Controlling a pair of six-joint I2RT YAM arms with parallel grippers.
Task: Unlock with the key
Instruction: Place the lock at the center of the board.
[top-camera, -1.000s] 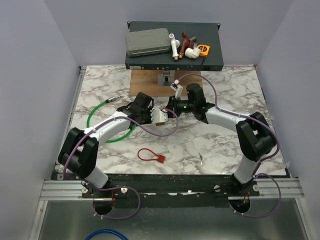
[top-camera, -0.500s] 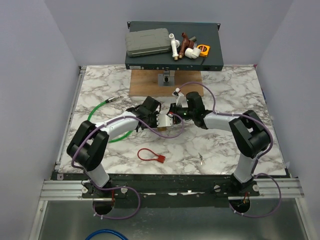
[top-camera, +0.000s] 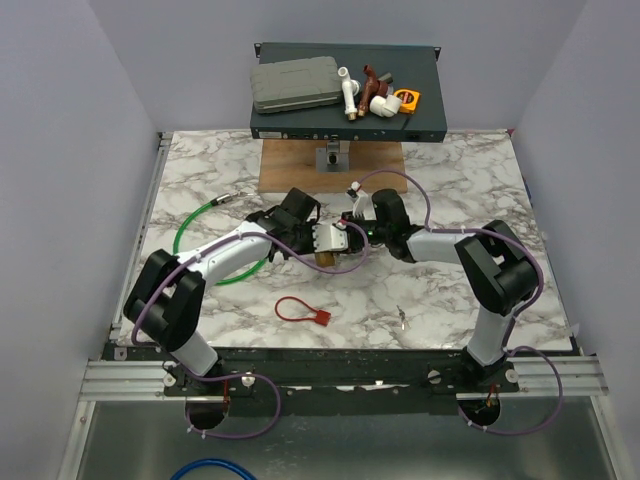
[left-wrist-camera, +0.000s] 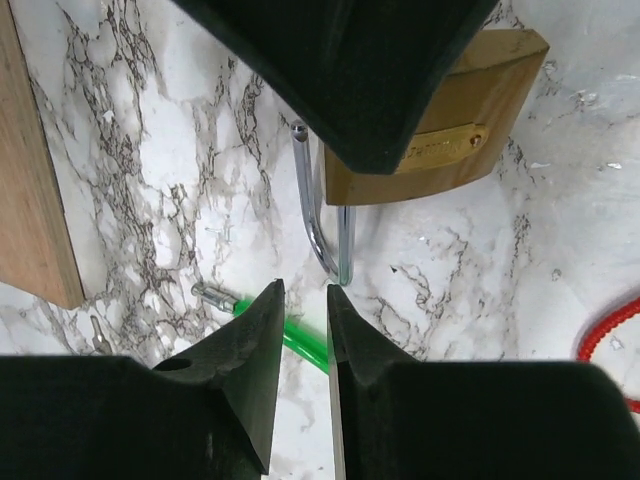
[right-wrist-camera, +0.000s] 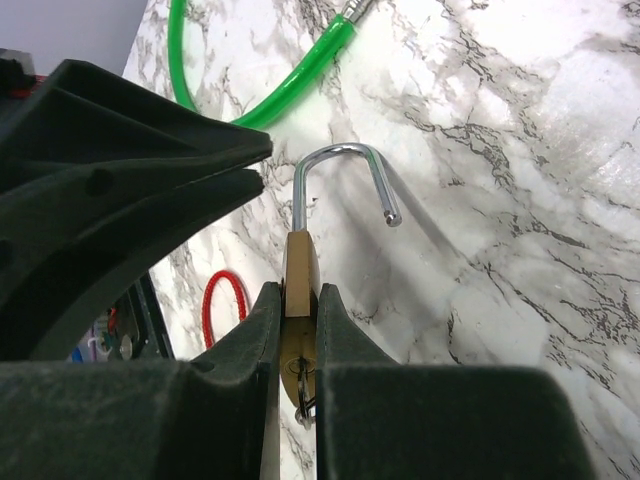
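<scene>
The shackle of the padlock (top-camera: 326, 258) is swung open, so the robot's right gripper will next go down until the padlock touches the bare tabletop below and then let go of it.
A brass padlock (right-wrist-camera: 298, 275) is held in my right gripper (right-wrist-camera: 296, 295), which is shut on its body. Its steel shackle (right-wrist-camera: 340, 149) is swung open, with one end free. A key on a ring (right-wrist-camera: 300, 385) sits in the keyhole at the bottom. In the top view the padlock (top-camera: 326, 258) hangs low over the table's middle between my left gripper (top-camera: 308, 238) and right gripper (top-camera: 342, 238). In the left wrist view my left gripper (left-wrist-camera: 305, 290) is slightly open and empty, just off the shackle's bend (left-wrist-camera: 318, 220), with the padlock (left-wrist-camera: 450, 120) beyond it.
A green cable (top-camera: 195, 235) loops at the left and passes under my left fingers (left-wrist-camera: 304, 349). A red looped tie (top-camera: 300, 310) lies near the front. A wooden board (top-camera: 330, 165) and a dark rack unit (top-camera: 345, 95) carrying fittings stand at the back.
Both grippers and the padlock have shifted a little toward the near side and lower. The left wrist has turned, and the brass body now shows below the grippers.
</scene>
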